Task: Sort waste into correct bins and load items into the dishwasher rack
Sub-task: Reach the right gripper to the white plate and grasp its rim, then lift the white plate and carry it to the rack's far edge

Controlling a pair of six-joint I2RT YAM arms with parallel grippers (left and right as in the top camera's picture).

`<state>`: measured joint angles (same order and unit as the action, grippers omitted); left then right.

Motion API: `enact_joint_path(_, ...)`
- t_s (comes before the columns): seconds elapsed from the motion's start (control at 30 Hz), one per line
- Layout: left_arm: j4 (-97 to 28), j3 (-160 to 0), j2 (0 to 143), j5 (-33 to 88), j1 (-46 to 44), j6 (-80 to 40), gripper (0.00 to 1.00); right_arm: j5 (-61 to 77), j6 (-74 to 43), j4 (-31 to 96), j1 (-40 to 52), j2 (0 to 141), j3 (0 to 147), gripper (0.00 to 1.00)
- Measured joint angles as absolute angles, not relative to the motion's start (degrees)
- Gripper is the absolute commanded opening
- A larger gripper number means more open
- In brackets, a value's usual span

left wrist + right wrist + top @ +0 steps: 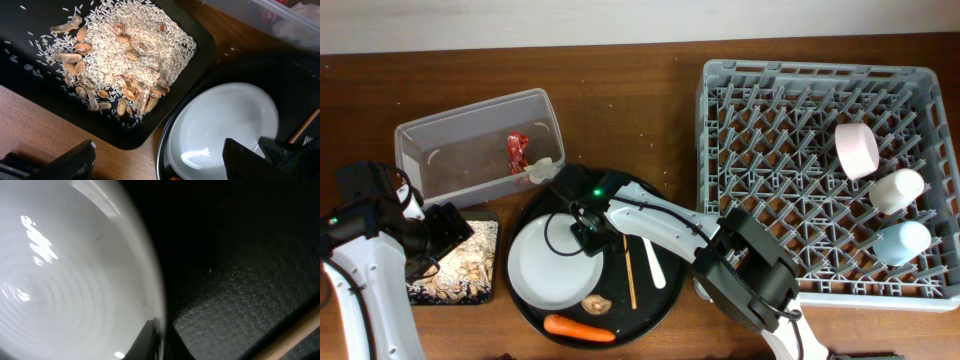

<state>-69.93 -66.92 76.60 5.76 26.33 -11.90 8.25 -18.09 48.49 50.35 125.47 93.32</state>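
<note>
My right gripper needs to lift the plate away from my base over the grey rack, then tip it on edge and lower it.
The white plate point(545, 270) lies on the left of a big round black tray point(650, 305). My right gripper point(588, 232) is shut on the plate's right rim, and in the right wrist view its fingers point(162, 340) pinch the plate point(60, 280) at its edge. My left gripper point(160, 162) hangs open over the shallow black tray point(30, 60) of food scraps point(135, 55). On the round tray lie a carrot point(578, 328), a brown lump point(597, 303), a white fork point(653, 262) and a wooden stick point(630, 272).
The clear tub point(470, 110) at the back left holds a red wrapper point(517, 150) and white paper point(540, 170). The grey rack point(770, 130) on the right holds a pink bowl point(856, 150), a white cup point(897, 190) and a light-blue cup point(900, 242).
</note>
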Motion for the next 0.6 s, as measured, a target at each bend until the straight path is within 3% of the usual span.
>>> enact_joint_path(0.3, -69.9, -66.9, 76.6, 5.8, 26.3, -12.1, 0.81, 7.5, -17.8, 56.8, 48.5, 124.5, 98.7, 0.04)
enact_joint_path(0.6, -70.0, -66.9, 76.6, 5.8, 26.3, -12.1, 0.81, -10.3, -17.3, 73.6, 37.6, 107.4, 109.2, 0.04)
